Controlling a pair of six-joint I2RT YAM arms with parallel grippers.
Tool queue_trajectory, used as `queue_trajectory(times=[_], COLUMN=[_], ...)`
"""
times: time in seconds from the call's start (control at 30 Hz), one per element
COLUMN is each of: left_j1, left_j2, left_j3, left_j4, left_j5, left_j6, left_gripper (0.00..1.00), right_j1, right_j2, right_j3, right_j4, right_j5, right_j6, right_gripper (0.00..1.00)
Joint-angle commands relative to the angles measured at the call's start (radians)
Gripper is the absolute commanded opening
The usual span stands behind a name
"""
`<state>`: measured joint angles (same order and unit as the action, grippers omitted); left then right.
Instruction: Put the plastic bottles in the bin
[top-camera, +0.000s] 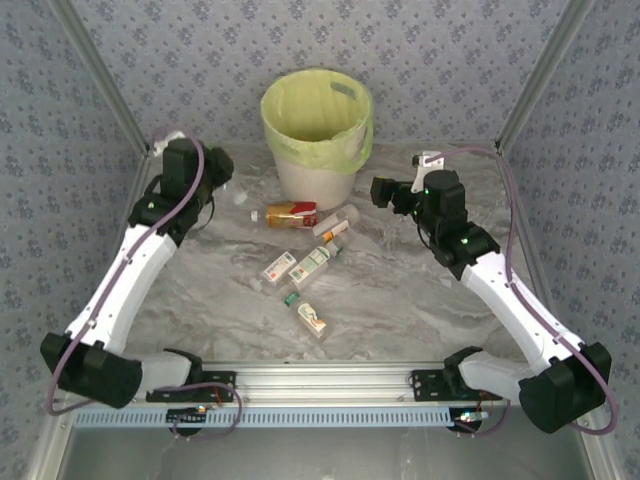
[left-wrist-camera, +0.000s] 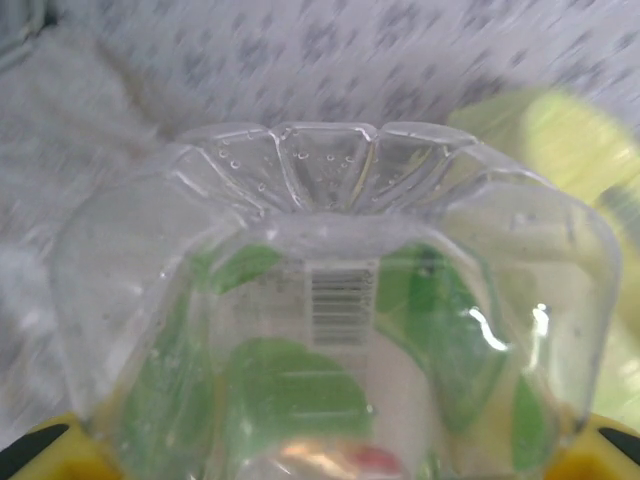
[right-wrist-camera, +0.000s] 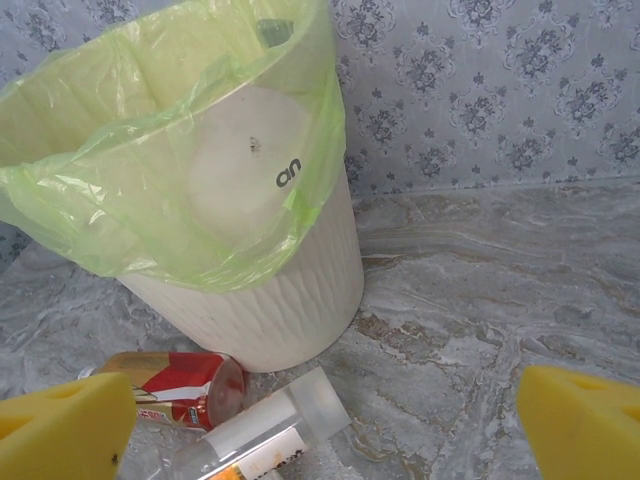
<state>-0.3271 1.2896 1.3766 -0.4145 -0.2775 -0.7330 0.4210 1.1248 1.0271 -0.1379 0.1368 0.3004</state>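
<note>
The green-labelled bottle is still beside the bin. I need to lift my left gripper and swing it outward over the bin's opening to let go of the bottle.
A clear plastic bottle with a green label sits base-outward between the yellow pads of my left gripper, which is shut on it. In the top view the left gripper is lifted to the left of the bin, a white bucket lined with a yellow-green bag. My right gripper is to the right of the bin. It stands open above a red-labelled bottle and a clear bottle lying at the bin's foot.
Several more bottles lie in front of the bin: the red-labelled one, a clear one, two side by side, and one with a green cap. Patterned walls close in the back and sides.
</note>
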Motion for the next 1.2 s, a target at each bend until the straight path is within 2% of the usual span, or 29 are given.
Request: queue_trajectory(times=[0.0, 0.2, 0.43, 0.53, 0.77, 0.87, 0.93, 1.1, 1.17], left_j1=[0.005, 0.003, -0.023, -0.043, -0.074, -0.073, -0.079, -0.073, -0.066], left_j2=[0.056, 0.226, 0.453, 0.55, 0.794, 0.922, 1.016, 0.985, 0.984], left_j3=[0.11, 0.269, 0.556, 0.705, 1.078, 1.3, 1.476, 1.352, 1.323], left_j4=[0.166, 0.357, 0.316, 0.252, 0.003, -0.143, -0.226, -0.147, -0.134], left_j5=[-0.009, 0.084, 0.216, 0.275, 0.235, 0.25, 0.284, 0.27, 0.261], left_j6=[0.095, 0.119, 0.152, 0.2, 0.299, 0.278, 0.314, 0.36, 0.353], left_gripper=[0.39, 0.4, 0.4, 0.41, 0.41, 0.42, 0.43, 0.48, 0.58], right_j1=[-0.005, -0.006, -0.005, -0.007, -0.006, -0.007, -0.007, -0.007, -0.007], right_j2=[-0.048, -0.084, -0.112, -0.121, -0.137, -0.142, -0.144, -0.142, -0.141], right_j3=[0.007, 0.003, 0.002, 0.001, 0.001, 0.004, 0.008, -0.005, -0.009], right_j4=[-0.011, -0.029, -0.047, -0.056, -0.083, -0.104, -0.121, -0.126, -0.121], right_j5=[0.026, 0.035, 0.043, 0.049, 0.047, 0.047, 0.046, 0.051, 0.049], right_j6=[0.023, 0.025, 0.043, 0.048, 0.055, 0.049, 0.041, 0.05, 0.055], right_gripper=[1.0, 1.0, 1.0, 1.0, 1.0, 1.0, 1.0, 1.0, 1.0])
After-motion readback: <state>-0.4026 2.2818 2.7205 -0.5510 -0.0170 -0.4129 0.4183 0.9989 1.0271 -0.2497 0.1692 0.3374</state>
